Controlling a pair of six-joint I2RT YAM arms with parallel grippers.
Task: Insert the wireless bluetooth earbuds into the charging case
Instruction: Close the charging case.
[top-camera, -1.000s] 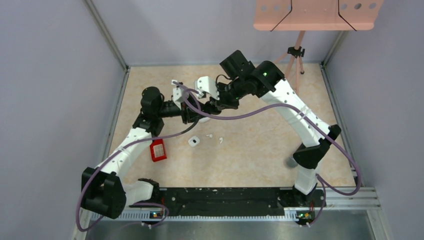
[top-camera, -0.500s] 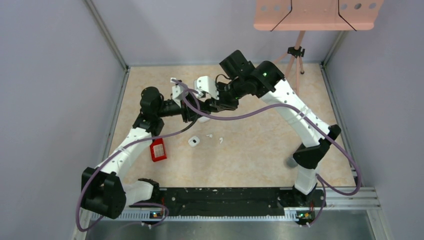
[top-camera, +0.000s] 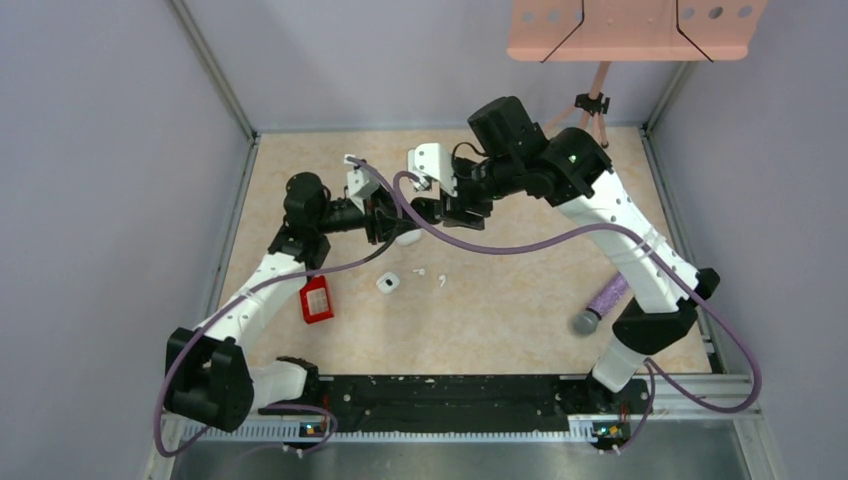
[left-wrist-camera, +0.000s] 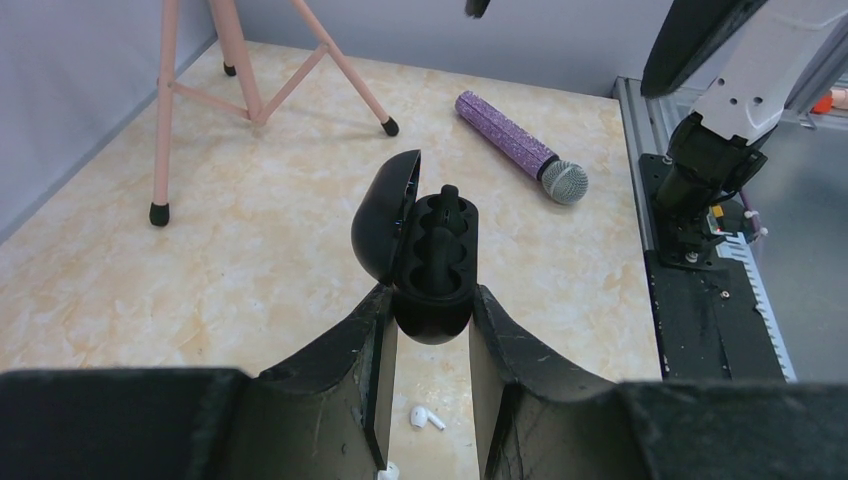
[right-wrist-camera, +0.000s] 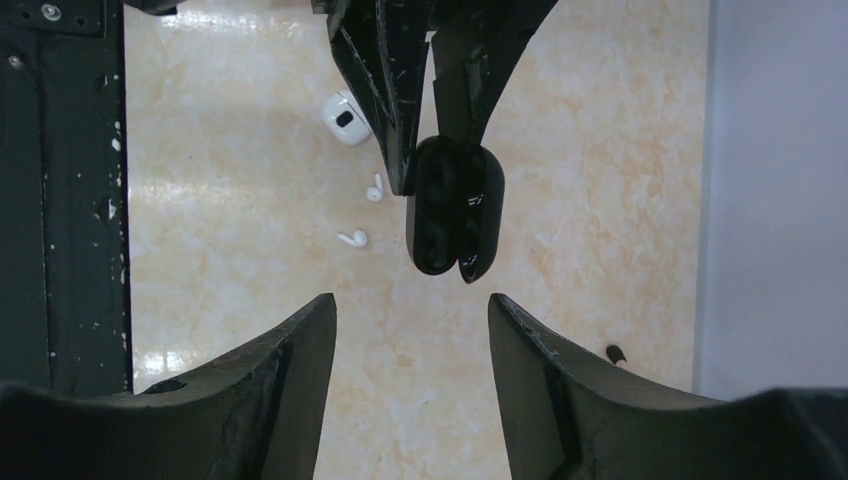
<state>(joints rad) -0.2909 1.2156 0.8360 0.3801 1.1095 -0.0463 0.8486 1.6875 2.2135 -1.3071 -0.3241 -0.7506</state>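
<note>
Next, my left gripper lowers, tilting down, to the bare tabletop outward of the white earbuds and releases the charging case (left-wrist-camera: 432, 270), since that spot is clear.
My left gripper (left-wrist-camera: 432, 295) is shut on a black charging case (left-wrist-camera: 432, 270), held above the table with its lid (left-wrist-camera: 385, 215) swung open. A black earbud (left-wrist-camera: 449, 195) stands in the case's far socket, its tip poking out. My right gripper (right-wrist-camera: 410, 300) is open and empty, a short way back from the charging case (right-wrist-camera: 450, 215). Two white earbuds (right-wrist-camera: 375, 188) (right-wrist-camera: 352, 238) lie on the table below. From above, the left gripper (top-camera: 400, 218) and the right gripper (top-camera: 442, 208) face each other at mid-table.
A small white case (top-camera: 388, 283) sits by the white earbuds (top-camera: 441, 281). A red box (top-camera: 316, 300) lies to the left. A purple microphone (top-camera: 600, 305) lies to the right. A pink tripod (top-camera: 592, 105) stands at the back right. A small black foot of the pink tripod rests near the wall.
My right gripper has opened and drawn back to the right, away from the case. Its arm swung right, uncovering the microphone. The left gripper kept its hold on the case.
</note>
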